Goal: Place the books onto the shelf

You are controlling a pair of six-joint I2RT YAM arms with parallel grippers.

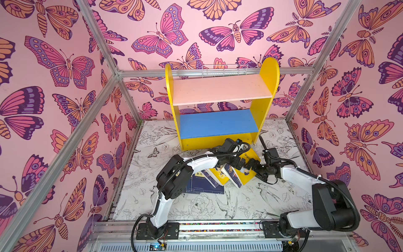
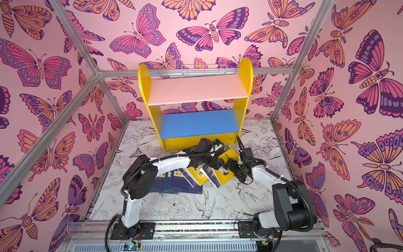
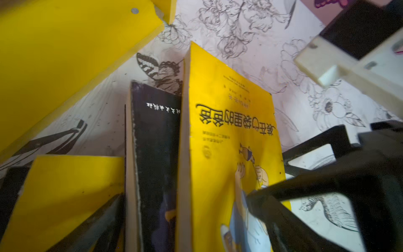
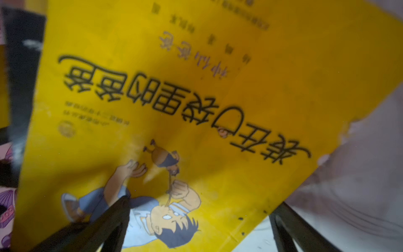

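Note:
My right gripper next moves off the book's cover, turns to that edge and closes across it, as the tabletop is bare beside the yellow book's spine edge (image 4: 295,187).
The shelf (image 1: 220,89) (image 2: 196,89) stands at the back, its pink and blue boards bare. In front of it, books lean in a row on the table: navy ones (image 1: 205,187) (image 2: 178,185) lying low, and a yellow cartoon book (image 1: 249,156) (image 3: 229,135) (image 4: 196,109) beside a dark book (image 3: 157,141). My left gripper (image 1: 234,164) (image 3: 185,231) is open, its fingers straddling the dark and yellow books. My right gripper (image 1: 248,167) (image 4: 196,237) is open at the yellow book's lower corner, close to the left one.
A white wire rack (image 1: 224,71) hangs behind the shelf's top. The shelf's yellow base strip (image 3: 54,54) lies just beyond the books. Butterfly-patterned walls and metal frame bars enclose the flower-printed table (image 1: 196,207).

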